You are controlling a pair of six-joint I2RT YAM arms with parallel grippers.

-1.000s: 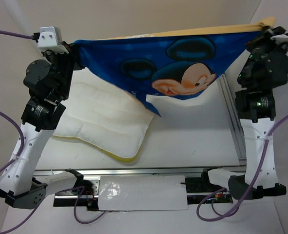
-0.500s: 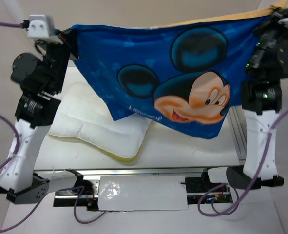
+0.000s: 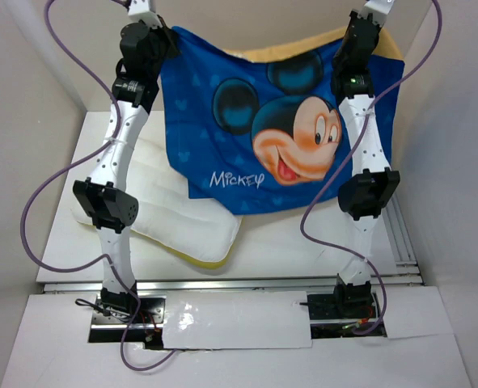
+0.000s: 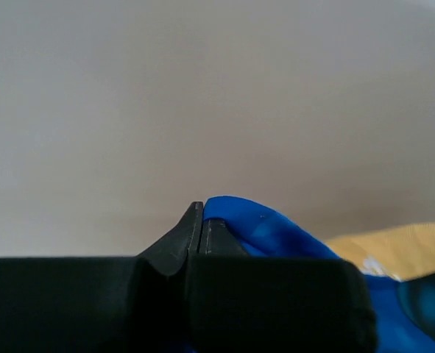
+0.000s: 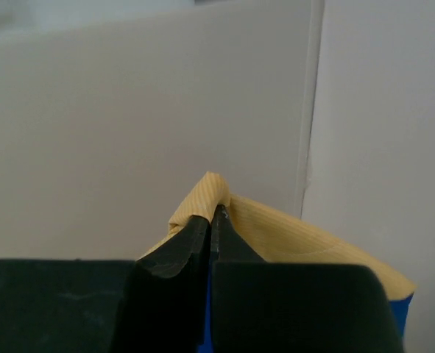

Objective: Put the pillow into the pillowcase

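My left gripper needs to carry the pillowcase (image 3: 303,145) corner down and back next, onto the pillow's end under the hanging cloth.
The pillowcase (image 3: 303,145), royal blue with a Mickey Mouse face and "Mickey" script, hangs spread between both raised arms, its yellow side (image 3: 303,52) showing along the top. My left gripper (image 3: 147,11) is shut on its upper left corner; the left wrist view shows blue cloth (image 4: 276,232) pinched at the gripper (image 4: 202,213). My right gripper (image 3: 374,11) is shut on the upper right corner, its tips (image 5: 216,217) clamping the yellow striped edge (image 5: 298,235). The white pillow (image 3: 178,222) with a yellow edge lies on the table below, partly behind the hanging cloth.
Pale enclosure walls stand on the left (image 3: 28,121) and right (image 3: 453,121). A metal rail (image 3: 239,284) and a white plate (image 3: 239,319) run along the near edge between the arm bases. Purple cables (image 3: 32,210) loop beside each arm.
Both arms have risen high and straightened, lifting the pillowcase so that it hangs flat with the whole Mickey face showing. The pillow has not moved.
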